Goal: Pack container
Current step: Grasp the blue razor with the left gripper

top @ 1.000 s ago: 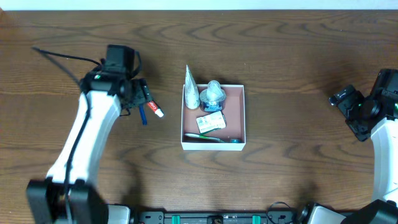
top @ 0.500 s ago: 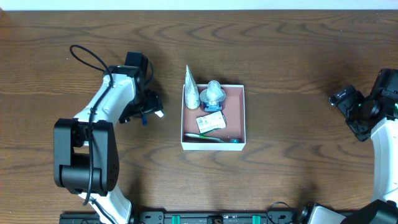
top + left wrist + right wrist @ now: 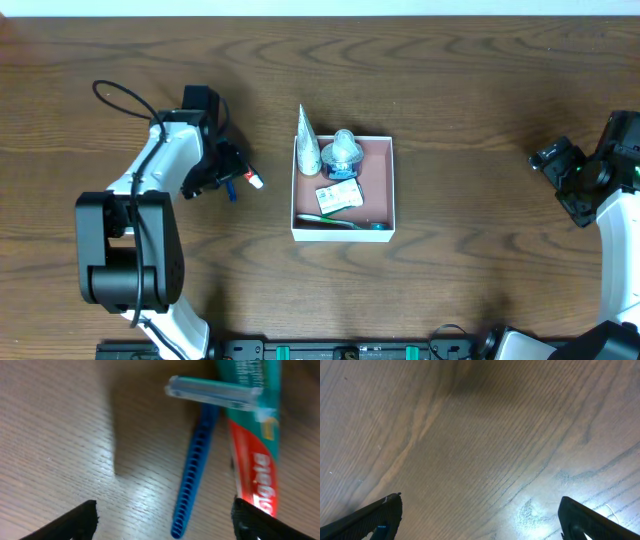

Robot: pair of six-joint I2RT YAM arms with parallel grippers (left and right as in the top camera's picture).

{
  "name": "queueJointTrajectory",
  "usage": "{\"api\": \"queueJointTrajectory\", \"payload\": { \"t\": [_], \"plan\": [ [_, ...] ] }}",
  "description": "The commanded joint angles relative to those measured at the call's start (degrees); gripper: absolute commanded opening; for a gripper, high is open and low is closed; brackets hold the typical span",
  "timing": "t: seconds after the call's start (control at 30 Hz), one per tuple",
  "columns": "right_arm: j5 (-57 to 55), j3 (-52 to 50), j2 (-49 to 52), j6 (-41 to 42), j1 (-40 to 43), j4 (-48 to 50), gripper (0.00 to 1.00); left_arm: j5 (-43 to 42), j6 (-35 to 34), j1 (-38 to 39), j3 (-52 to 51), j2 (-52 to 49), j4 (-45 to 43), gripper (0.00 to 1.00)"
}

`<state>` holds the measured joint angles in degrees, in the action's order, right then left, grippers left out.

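Observation:
The handle of the blue razor lies between my open fingers with bare wood on both sides, so my left gripper will move down onto it and close.
The container (image 3: 393,185) is a shallow white-walled box with a reddish-brown floor at the table's middle. It holds a silver tube, a round bottle, a small packet and a toothbrush. A blue razor (image 3: 196,462) and a red-and-green toothpaste tube (image 3: 255,450) lie side by side on the wood left of the container; both show in the overhead view, the razor (image 3: 230,187) and the tube (image 3: 250,178). My left gripper (image 3: 165,520) is open and low over them, the razor's handle between its fingertips. My right gripper (image 3: 480,515) is open and empty over bare wood at the far right.
The left arm's black cable (image 3: 120,95) loops over the table behind the arm. The silver tube (image 3: 306,140) sticks out past the container's back left corner. The right arm (image 3: 600,175) is near the table's right edge.
The left arm has lowered and its gripper has come down close over the razor and toothpaste tube. The right arm has not moved.

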<state>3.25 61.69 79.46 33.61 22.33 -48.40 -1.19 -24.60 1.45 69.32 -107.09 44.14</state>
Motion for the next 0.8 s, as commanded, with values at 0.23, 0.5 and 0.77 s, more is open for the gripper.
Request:
{"api": "queueJointTrajectory", "payload": {
  "t": [0.23,0.5,0.77],
  "plan": [
    [0.17,0.0,0.0,-0.87,0.48,-0.04,0.99,-2.93,2.93,-0.46,-5.51,-0.2,-7.89,0.67],
    [0.15,0.0,0.0,-0.87,0.48,-0.04,0.99,-2.93,3.56,-0.46,-8.52,-0.2,-12.24,0.39],
    [0.15,0.0,0.0,-0.87,0.48,-0.04,0.99,-2.91,3.52,-0.46,-9.81,-0.2,-13.42,0.06]
  ]
}}
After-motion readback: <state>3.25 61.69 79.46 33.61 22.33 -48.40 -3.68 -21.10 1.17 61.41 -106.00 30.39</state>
